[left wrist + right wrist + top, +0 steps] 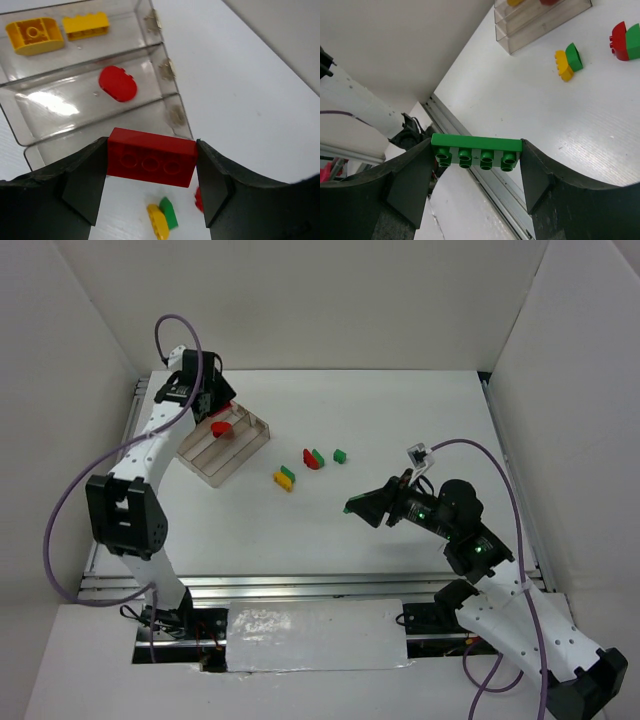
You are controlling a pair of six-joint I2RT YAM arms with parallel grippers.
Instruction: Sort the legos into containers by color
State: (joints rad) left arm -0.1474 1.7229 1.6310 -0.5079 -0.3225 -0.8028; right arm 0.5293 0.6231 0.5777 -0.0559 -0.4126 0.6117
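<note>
My left gripper will next lower and release the red brick (151, 159) at the tray's bare bottom beside the rounded red lego, already in the tray's middle section.
My left gripper (151, 152) is shut on a red lego brick (151, 159) and holds it over the far end of the clear three-compartment tray (172, 97). Inside the tray, two yellow legos (35, 35) lie in the far compartment and a rounded red one (117, 83) in the middle compartment. From above, the left gripper (215, 403) hangs over the tray (205, 472) at the back left. My right gripper (476, 154) is shut on a flat green lego plate (476, 145); it hovers right of centre (358, 505), away from the tray.
Loose on the table lie a yellow-and-green pair (285, 478), a red-and-green pair (313, 458) and a single green lego (340, 455). White walls enclose the back and sides. A metal rail (300, 585) runs along the near edge.
</note>
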